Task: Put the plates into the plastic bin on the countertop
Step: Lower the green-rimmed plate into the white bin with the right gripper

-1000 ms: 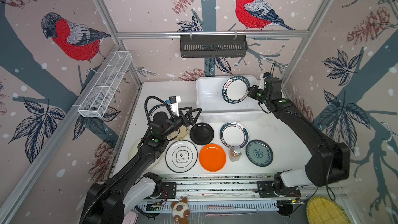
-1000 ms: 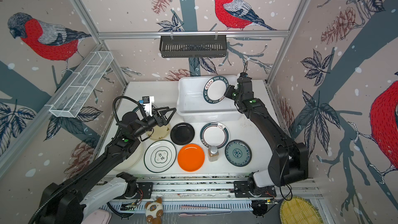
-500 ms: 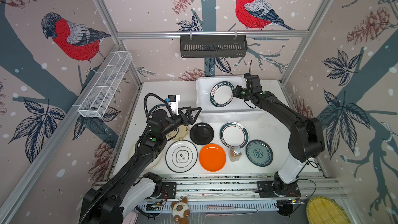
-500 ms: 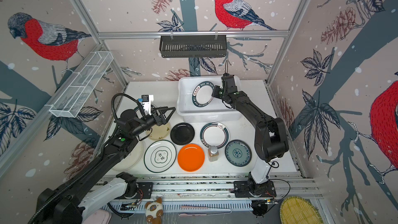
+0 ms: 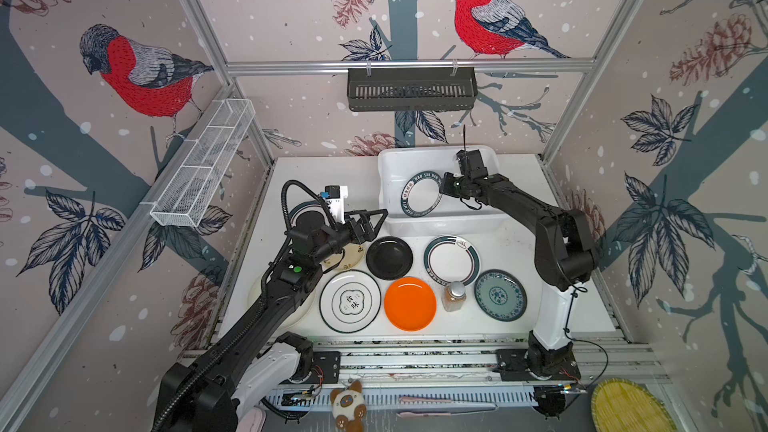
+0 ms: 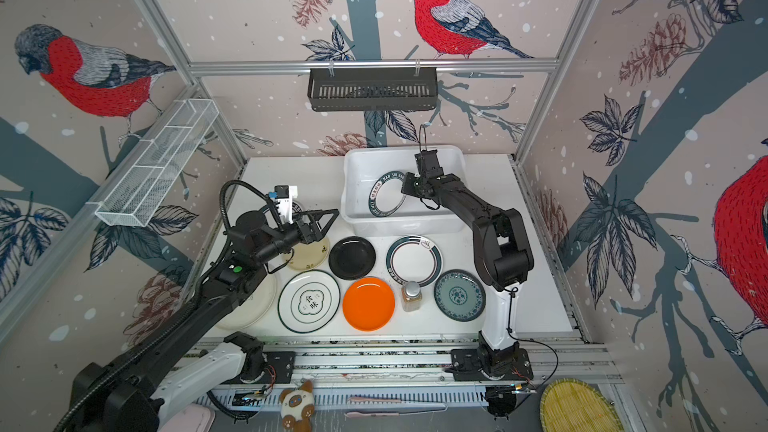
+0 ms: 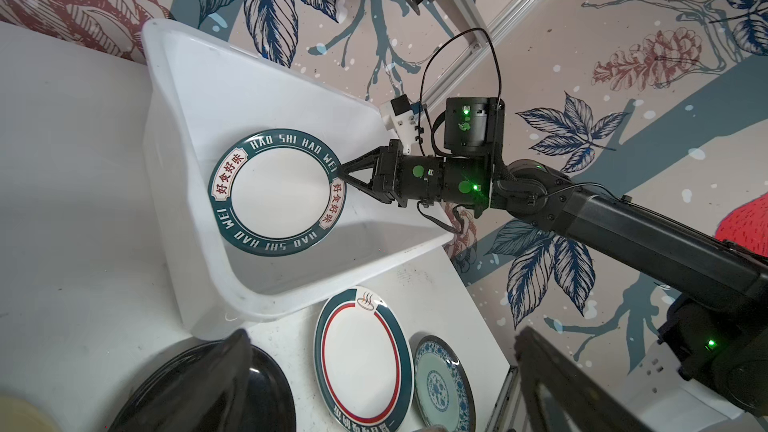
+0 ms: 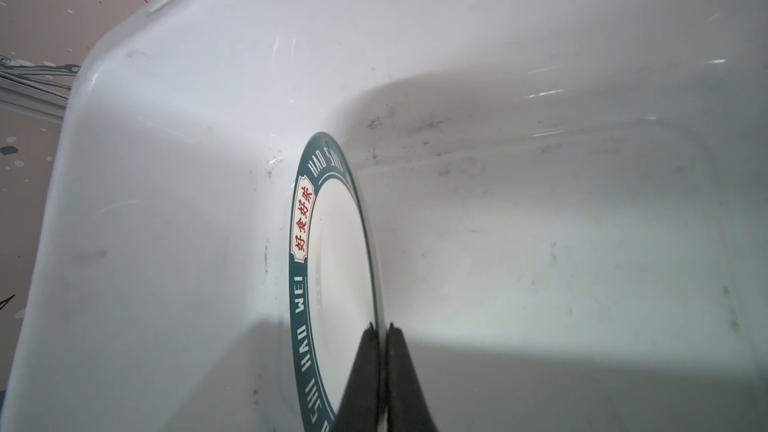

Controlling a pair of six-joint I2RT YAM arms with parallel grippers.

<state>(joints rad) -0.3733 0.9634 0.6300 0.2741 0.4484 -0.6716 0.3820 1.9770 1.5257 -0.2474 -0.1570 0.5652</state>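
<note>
My right gripper will move down toward the bottom of the bin by the bin's near side [image 8: 280,296] and release the plate's rim, because the white plate is still standing tilted inside the bin.
My right gripper [image 5: 441,189] [image 8: 383,328] is shut on the rim of a white plate with a lettered teal rim [image 5: 420,194] [image 7: 278,193] [image 8: 336,251]. It holds the plate tilted on edge inside the white plastic bin [image 5: 440,224] [image 7: 199,243]. My left gripper [image 5: 376,224] [image 7: 382,342] hovers open and empty above a black plate [image 5: 389,257], just left of the bin's near corner. Several more plates lie on the countertop [image 5: 316,176]: red-ringed teal [image 5: 451,259], orange [image 5: 409,303], blue-green patterned [image 5: 500,295], white with an emblem [image 5: 350,302] and small cream [image 5: 351,257].
A small amber bottle [image 5: 454,295] stands between the orange and patterned plates. A large cream plate [image 5: 257,297] lies partly under my left arm. A black slotted rack [image 5: 411,89] hangs on the back wall and a wire basket [image 5: 203,164] on the left wall.
My right gripper has carried the teal-rimmed plate leftward and down into the bin. The left arm has barely moved.
</note>
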